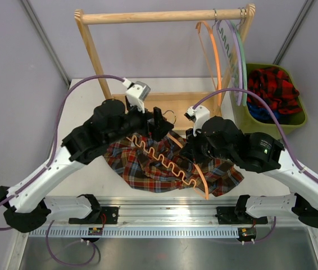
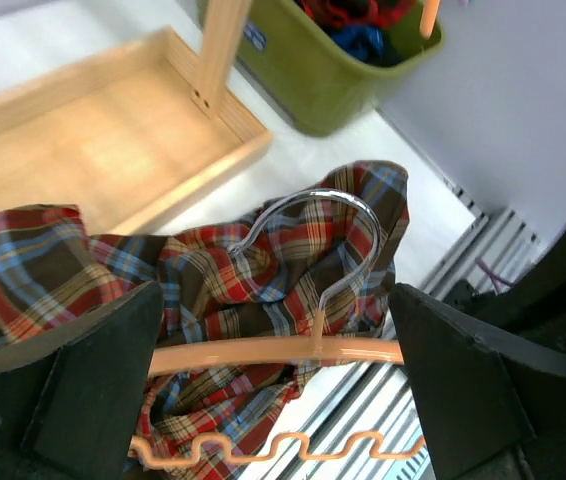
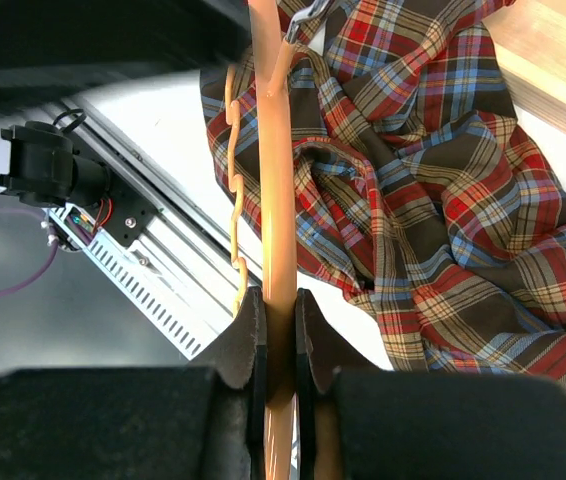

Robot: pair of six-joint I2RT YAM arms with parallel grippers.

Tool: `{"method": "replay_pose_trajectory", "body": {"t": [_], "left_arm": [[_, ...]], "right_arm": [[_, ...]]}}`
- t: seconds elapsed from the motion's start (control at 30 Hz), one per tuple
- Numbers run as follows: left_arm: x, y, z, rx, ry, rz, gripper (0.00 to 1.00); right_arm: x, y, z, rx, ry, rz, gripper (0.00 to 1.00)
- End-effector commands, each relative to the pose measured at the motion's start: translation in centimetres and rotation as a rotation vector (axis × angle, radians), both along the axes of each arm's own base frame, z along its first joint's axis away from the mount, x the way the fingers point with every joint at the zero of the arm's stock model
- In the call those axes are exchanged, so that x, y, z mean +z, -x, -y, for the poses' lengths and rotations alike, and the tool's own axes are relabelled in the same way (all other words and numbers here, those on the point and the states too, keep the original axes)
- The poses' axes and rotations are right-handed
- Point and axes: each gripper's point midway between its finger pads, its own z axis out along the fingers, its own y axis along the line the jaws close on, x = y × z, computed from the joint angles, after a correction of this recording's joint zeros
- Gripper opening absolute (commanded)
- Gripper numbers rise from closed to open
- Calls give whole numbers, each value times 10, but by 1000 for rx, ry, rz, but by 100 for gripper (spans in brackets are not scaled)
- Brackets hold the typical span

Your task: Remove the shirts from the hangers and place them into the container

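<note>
My right gripper will move up and outward next, put the hanger's hook over the bare part of the rack's bar (image 1: 185,16) and let go of the hanger's bar, because the hanger is empty.
The brown tartan shirt (image 1: 148,171) lies crumpled on the table between the arms, and an orange wavy-edged hanger (image 1: 201,179) is held above it. My right gripper (image 1: 195,147) is shut on the hanger's smooth orange bar (image 3: 279,200), fingers (image 3: 248,335) pinching it. My left gripper (image 1: 158,125) stands open, its fingers either side of the same bar (image 2: 263,352) without touching it. The hanger's metal hook (image 2: 358,215) is over the shirt (image 2: 213,270). The olive container (image 1: 271,128) at the right holds a red-and-black shirt (image 1: 271,87).
A wooden rack (image 1: 159,17) stands behind, its shallow tray (image 2: 93,130) beside the shirt. Orange (image 1: 216,56), lilac (image 1: 230,56) and pale green (image 1: 242,62) hangers hang empty at the rail's right end. An aluminium rail (image 1: 164,211) runs along the near edge.
</note>
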Motion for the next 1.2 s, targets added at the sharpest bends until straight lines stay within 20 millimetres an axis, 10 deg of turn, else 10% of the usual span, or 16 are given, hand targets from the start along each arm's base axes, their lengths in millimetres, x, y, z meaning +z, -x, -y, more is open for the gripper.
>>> {"method": "replay_pose_trajectory", "body": {"t": [0.0,0.17,0.37,0.83,1.17], "left_arm": [[49,-3,-27,117,146,115,99],[66,18,-76,211,254,174,99],[37,38,-115,273,271,126,99],[-11,59,-138,281,238,45,99],[-14,66,-144,273,251,37,99]], "right_arm": [[34,-7,-5,-9,-89,84,0],[45,-23,4,-81,-55,149,0],[71,-70,10,-266,49,309,0],[170,-138,7,-567,161,601,0],[194,-175,15,-663,168,677,0]]}}
